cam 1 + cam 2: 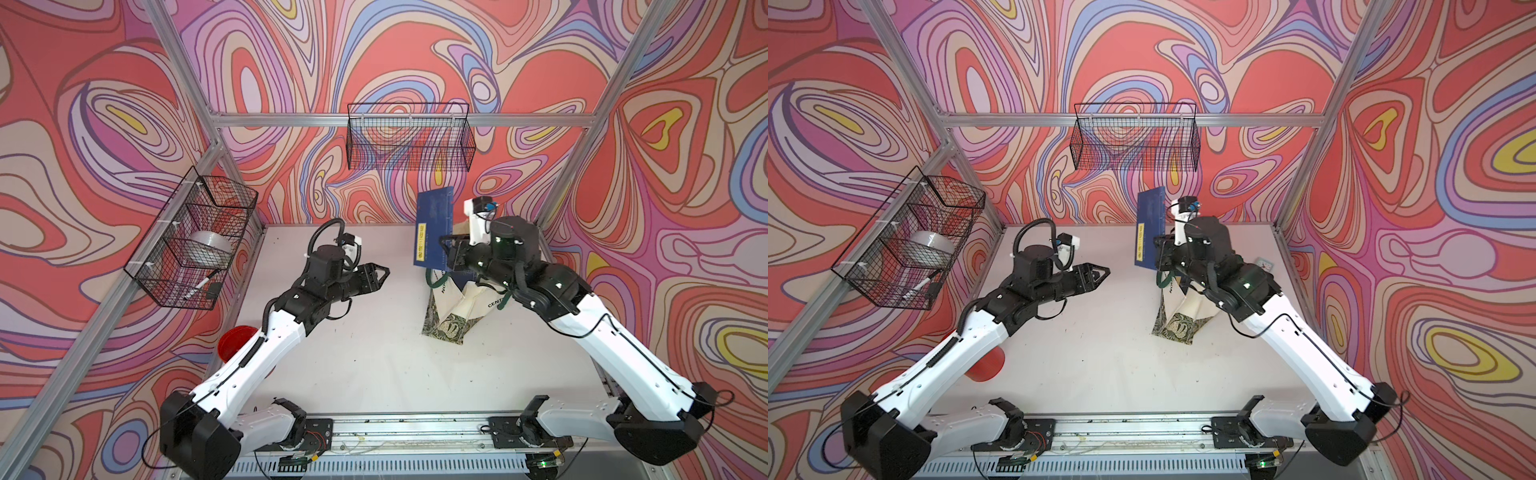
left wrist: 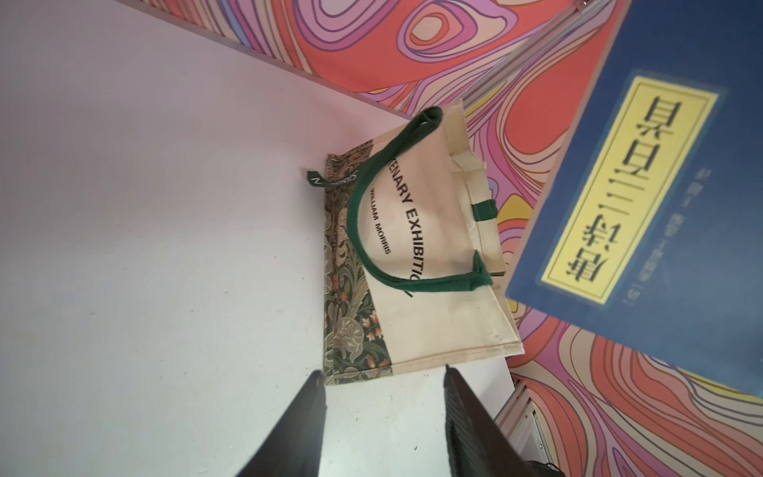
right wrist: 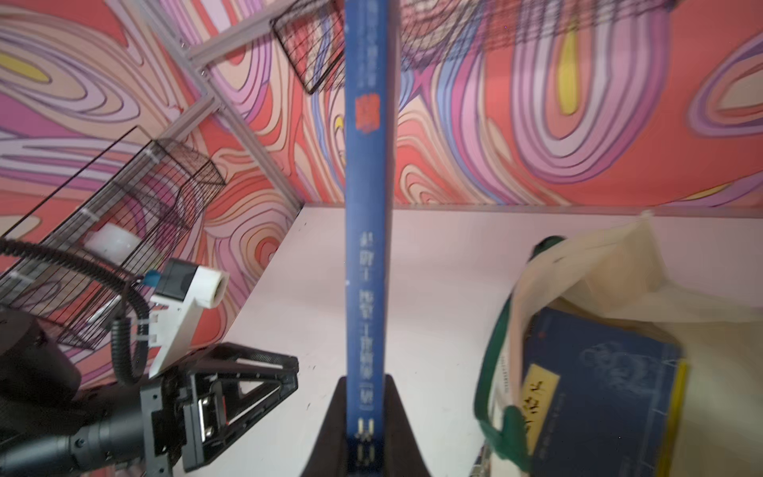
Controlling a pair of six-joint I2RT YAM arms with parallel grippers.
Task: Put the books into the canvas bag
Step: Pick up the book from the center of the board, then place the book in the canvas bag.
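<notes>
The canvas bag's mouth (image 1: 464, 277) (image 3: 612, 373) is open below. My right gripper will swing over it, tip the book downward and lower it inside to release it.
A navy blue book (image 1: 434, 228) (image 1: 1148, 226) with a yellow title label stands on edge in the air, clamped by my right gripper (image 1: 451, 253) (image 3: 365, 378), which is shut on its lower spine (image 3: 366, 206). Just below and beside it the cream canvas bag (image 1: 465, 307) (image 1: 1183, 309) (image 2: 433, 256) stands on the table with its mouth open. Inside the bag lies another navy book (image 3: 598, 396), with a yellow edge beside it. My left gripper (image 1: 380, 274) (image 2: 382, 371) hovers open and empty left of the bag, pointing at it.
A black wire basket (image 1: 409, 137) hangs on the back wall above the book. On the left wall a second wire basket (image 1: 195, 237) holds a tape roll and a pen. A red cup (image 1: 237, 343) sits under my left forearm.
</notes>
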